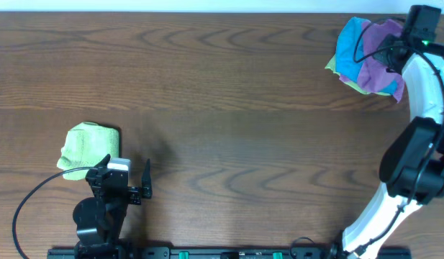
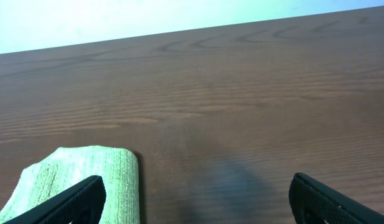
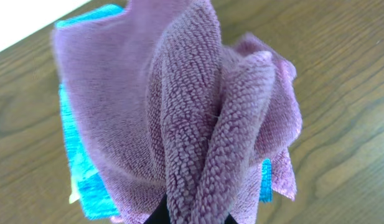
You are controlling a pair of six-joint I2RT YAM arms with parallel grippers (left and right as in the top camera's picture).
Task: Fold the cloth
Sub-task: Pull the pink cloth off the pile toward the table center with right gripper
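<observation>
The right gripper lifts the purple cloth (image 3: 198, 124) next, carries it left in the overhead view to the table's bare far middle, lowers and releases it.
The magenta-purple cloth (image 1: 378, 59) is bunched at the far right corner of the table, on top of a bright blue cloth (image 1: 349, 50). My right gripper (image 1: 396, 52) is shut on a fold of the purple cloth (image 3: 198, 124), which rises in ridges from the fingers (image 3: 192, 218). The blue cloth (image 3: 86, 180) shows under and beside it. The white tag is not visible. My left gripper (image 1: 126, 176) is open and empty at the near left, low over the table (image 2: 198, 199).
A lime-green folded cloth (image 1: 88, 147) lies at the near left, just beside my left gripper's left finger; it also shows in the left wrist view (image 2: 86, 174). A yellow-green edge (image 1: 329, 66) peeks from under the blue cloth. The wooden table's far edge (image 1: 207, 14) runs along the top.
</observation>
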